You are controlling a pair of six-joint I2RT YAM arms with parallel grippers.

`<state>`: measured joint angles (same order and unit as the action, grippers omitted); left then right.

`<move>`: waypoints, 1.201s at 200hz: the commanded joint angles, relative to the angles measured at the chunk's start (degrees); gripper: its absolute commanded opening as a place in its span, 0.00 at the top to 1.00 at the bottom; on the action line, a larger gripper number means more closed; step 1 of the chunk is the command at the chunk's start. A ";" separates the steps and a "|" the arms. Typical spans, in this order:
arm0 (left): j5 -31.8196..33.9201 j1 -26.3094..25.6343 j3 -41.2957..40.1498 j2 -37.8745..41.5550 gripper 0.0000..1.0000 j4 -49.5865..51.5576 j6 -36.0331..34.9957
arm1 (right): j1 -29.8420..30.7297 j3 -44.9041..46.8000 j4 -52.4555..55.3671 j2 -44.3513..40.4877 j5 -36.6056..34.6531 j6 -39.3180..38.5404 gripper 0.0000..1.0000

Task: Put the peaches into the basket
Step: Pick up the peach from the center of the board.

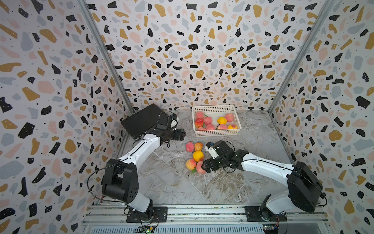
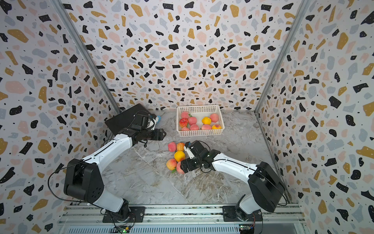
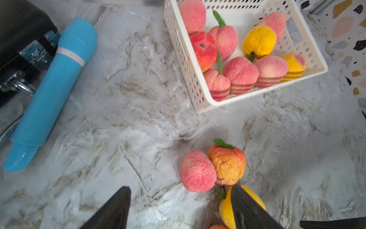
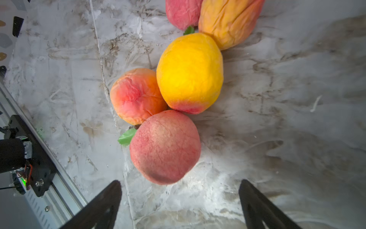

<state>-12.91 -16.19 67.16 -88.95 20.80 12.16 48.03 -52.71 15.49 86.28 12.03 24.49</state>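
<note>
The pink peach (image 1: 200, 167) (image 4: 165, 147) is just below my right gripper, beside the blushed one, and the gap between my open fingers spans its middle. My right gripper should go down next with its open fingers around the middle and close.
The white basket (image 1: 217, 132) (image 2: 200, 132) stands at the back of the table with several peaches (image 1: 208, 120) (image 3: 240, 74) inside. Several more peaches lie in a cluster on the marble in front of it: a pink one (image 1: 189, 146) (image 3: 198, 171), an orange one (image 1: 198, 146), a yellow one (image 1: 198, 156) (image 4: 190, 73), a blushed one (image 1: 190, 164) and a pink one (image 1: 200, 167) (image 4: 165, 146). My right gripper (image 1: 204, 167) (image 4: 180, 184) is open, its fingertips just short of that last pink peach. My left gripper (image 1: 183, 134) (image 3: 181, 190) hangs open above the table left of the cluster, holding nothing.
A flat black case (image 1: 139, 120) leans at the back left, partly under my left arm. A blue cylinder (image 3: 53, 87) (image 2: 158, 118) lies beside it. Patterned walls close in the table on three sides, and a metal rail (image 1: 202, 210) runs along the front.
</note>
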 commanded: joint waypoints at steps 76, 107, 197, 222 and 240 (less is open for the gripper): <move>-1.68 0.66 -2.23 1.92 0.20 -4.84 1.10 | 0.66 -3.28 -4.74 7.94 2.21 1.88 0.23; -1.68 0.76 -2.39 1.61 0.20 -4.93 0.93 | 0.66 -3.78 -3.82 7.09 0.97 0.99 0.33; -4.01 0.93 -4.36 3.58 0.20 -4.88 1.64 | -4.54 -12.36 10.79 -3.81 -9.54 -7.25 0.39; -4.78 0.97 -6.75 5.57 0.20 -5.66 2.56 | -11.46 -20.39 12.18 0.20 -11.19 -10.43 0.39; -5.84 0.95 -8.57 6.60 0.20 -5.99 3.31 | -16.07 -26.90 11.86 5.43 -11.12 -12.23 0.39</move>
<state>-16.49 -15.62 60.80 -84.38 17.15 14.11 36.77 -72.47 24.64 86.59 3.40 16.47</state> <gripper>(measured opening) 0.804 0.656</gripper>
